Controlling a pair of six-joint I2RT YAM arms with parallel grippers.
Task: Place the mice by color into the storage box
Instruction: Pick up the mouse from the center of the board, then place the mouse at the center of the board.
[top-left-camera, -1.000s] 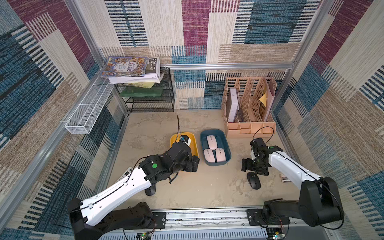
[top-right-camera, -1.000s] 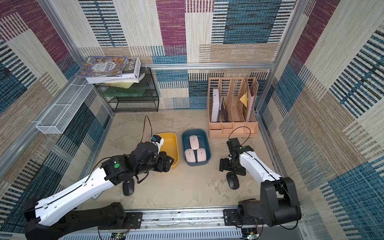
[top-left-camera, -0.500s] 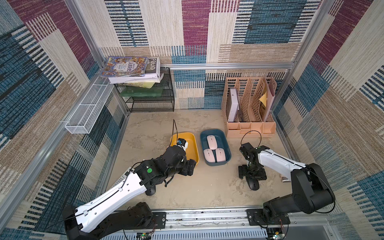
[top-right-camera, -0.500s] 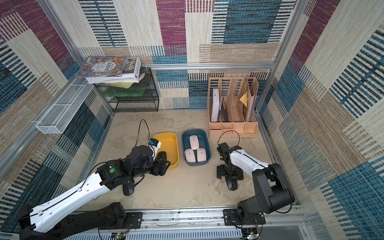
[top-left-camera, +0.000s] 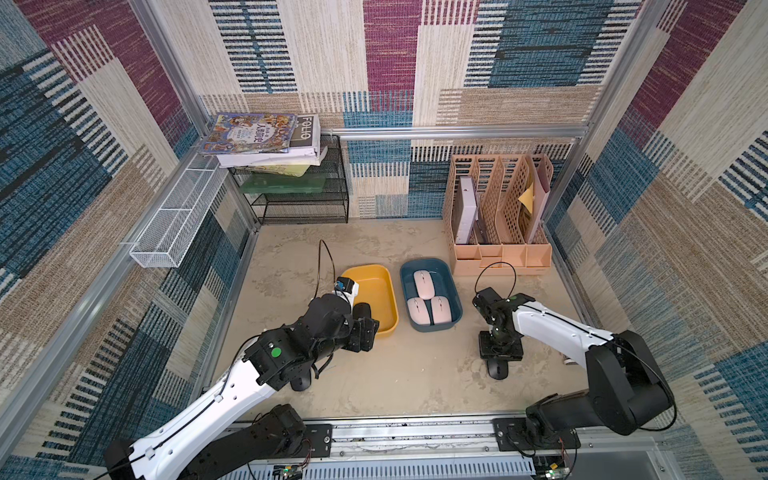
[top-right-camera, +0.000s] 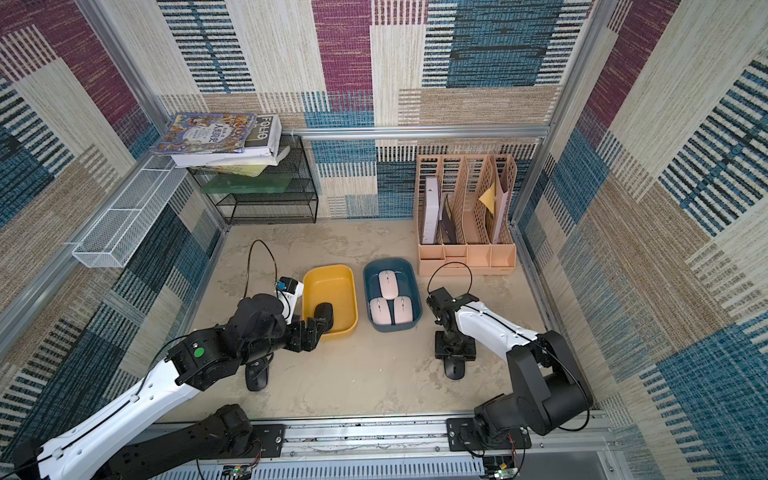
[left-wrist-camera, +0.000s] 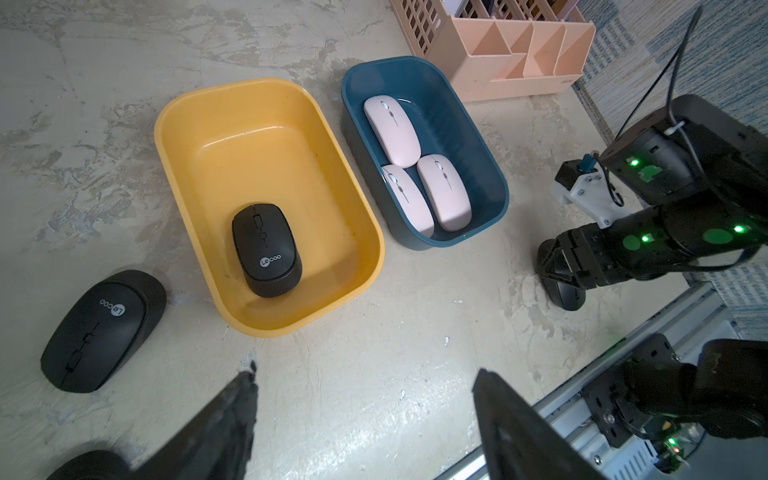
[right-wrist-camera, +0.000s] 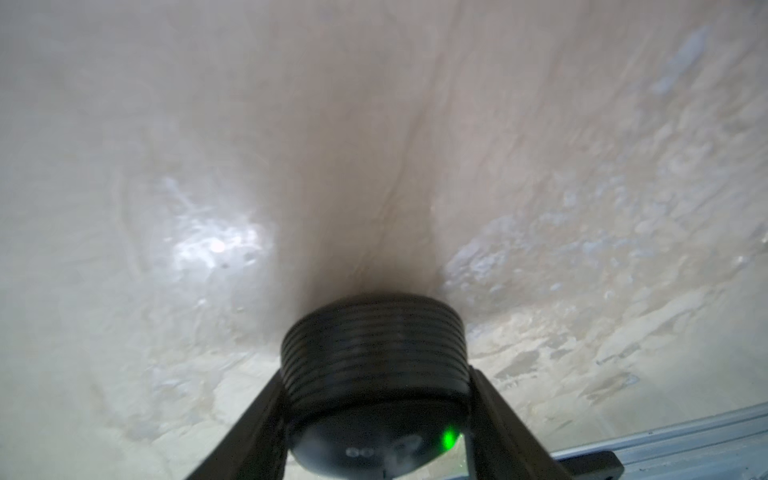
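The robot should next move its right gripper toward the bare floor in front of the boxes and release the black mouse nearer the yellow box (top-left-camera: 390, 291), since that floor lies between its grippers.
Three pink mice (top-left-camera: 424, 299) (left-wrist-camera: 415, 166) lie in the blue box (top-left-camera: 452, 291). One black mouse (top-right-camera: 324, 313) (left-wrist-camera: 266, 249) lies in the yellow box (top-left-camera: 390, 291) (left-wrist-camera: 174, 174). My left gripper (top-left-camera: 365, 336) (left-wrist-camera: 363, 374) hovers open over bare floor just in front of the yellow box, nothing between its fingers. Beside it on the floor rests another black mouse (top-left-camera: 301, 380) (left-wrist-camera: 104, 328). On the right, my right gripper (top-left-camera: 500, 353) (right-wrist-camera: 374, 382) points down at the floor. Its fingers press both sides of a black mouse (top-left-camera: 497, 368) (right-wrist-camera: 374, 353).
A peach file organizer (top-left-camera: 498, 216) stands at the back right, close behind the blue box. A black wire shelf (top-left-camera: 299, 199) with books is at the back left. A white mesh basket (top-left-camera: 174, 224) hangs on the left wall. A metal rail (top-left-camera: 415, 432) runs along the front.
My right gripper came down over the floor mouse and its jaws closed in against its sides. My left gripper drew back from the yellow box, still open.
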